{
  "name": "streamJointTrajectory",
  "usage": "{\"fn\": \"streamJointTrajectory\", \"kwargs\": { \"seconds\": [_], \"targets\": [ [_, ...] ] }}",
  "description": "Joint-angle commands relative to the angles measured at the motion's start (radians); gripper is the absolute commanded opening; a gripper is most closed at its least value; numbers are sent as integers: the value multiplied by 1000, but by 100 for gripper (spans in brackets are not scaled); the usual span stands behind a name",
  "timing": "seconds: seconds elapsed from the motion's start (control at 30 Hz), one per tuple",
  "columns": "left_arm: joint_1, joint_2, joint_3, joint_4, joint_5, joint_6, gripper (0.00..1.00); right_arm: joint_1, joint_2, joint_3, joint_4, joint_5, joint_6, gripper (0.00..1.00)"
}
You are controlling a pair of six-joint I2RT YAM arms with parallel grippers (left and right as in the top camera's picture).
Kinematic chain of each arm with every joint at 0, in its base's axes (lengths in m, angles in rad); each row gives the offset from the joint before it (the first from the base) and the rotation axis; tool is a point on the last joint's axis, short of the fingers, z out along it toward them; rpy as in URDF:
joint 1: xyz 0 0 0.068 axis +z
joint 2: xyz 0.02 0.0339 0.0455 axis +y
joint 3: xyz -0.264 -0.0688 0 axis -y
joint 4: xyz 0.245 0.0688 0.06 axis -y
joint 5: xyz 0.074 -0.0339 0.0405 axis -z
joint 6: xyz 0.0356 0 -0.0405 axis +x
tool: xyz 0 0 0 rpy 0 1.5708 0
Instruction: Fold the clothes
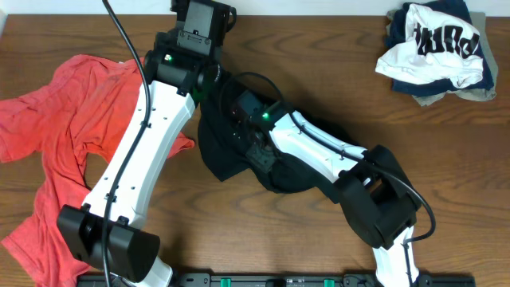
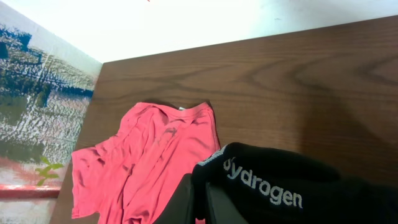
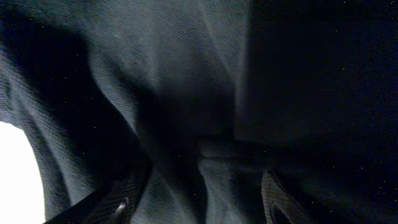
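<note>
My right gripper will stay low in the T-shirt and close its fingers on the fold, because a fold of black cloth (image 3: 198, 190) is already between its open fingers.
The black T-shirt (image 1: 227, 155) lies bunched at the table's middle, partly under both arms. My left gripper (image 2: 200, 208) is shut on a fold of the black T-shirt (image 2: 292, 186) that bears grey lettering, and holds it above the table. In the overhead view my left wrist (image 1: 199, 28) is at the top centre. The coral-red T-shirt (image 1: 68, 135) lies spread at the left and also shows in the left wrist view (image 2: 146, 162). My right gripper (image 3: 196, 199) has its fingers apart, pressed into the black T-shirt (image 3: 186, 93), with a ridge of cloth between them.
A pile of white and navy clothes (image 1: 434, 48) lies at the back right corner. The wooden table (image 1: 335, 48) shows bare wood behind the arms. The table's left edge (image 2: 93, 106) is close to the coral-red T-shirt.
</note>
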Motion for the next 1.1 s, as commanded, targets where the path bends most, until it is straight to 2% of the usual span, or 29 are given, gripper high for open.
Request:
{"fn": "streamJointTrajectory", "kwargs": {
  "seconds": [0.0, 0.2, 0.37, 0.73, 0.97, 1.07],
  "targets": [
    [5, -18, 35, 4, -5, -9, 6, -3, 1, 12, -1, 22, -11, 61],
    [5, -18, 35, 4, -5, -9, 6, -39, 1, 12, 16, 68, 23, 51],
    [5, -18, 35, 4, -5, -9, 6, -50, 1, 12, 21, 71, 48, 28],
    [5, -18, 35, 3, -5, -9, 6, -55, 1, 12, 39, 58, 57, 2],
    [5, -18, 35, 4, -5, -9, 7, -61, -9, 20, 46, 37, 109, 1],
    [5, -18, 35, 4, -5, -9, 6, -89, -55, 79, 14, 36, 156, 1]
  ]
}}
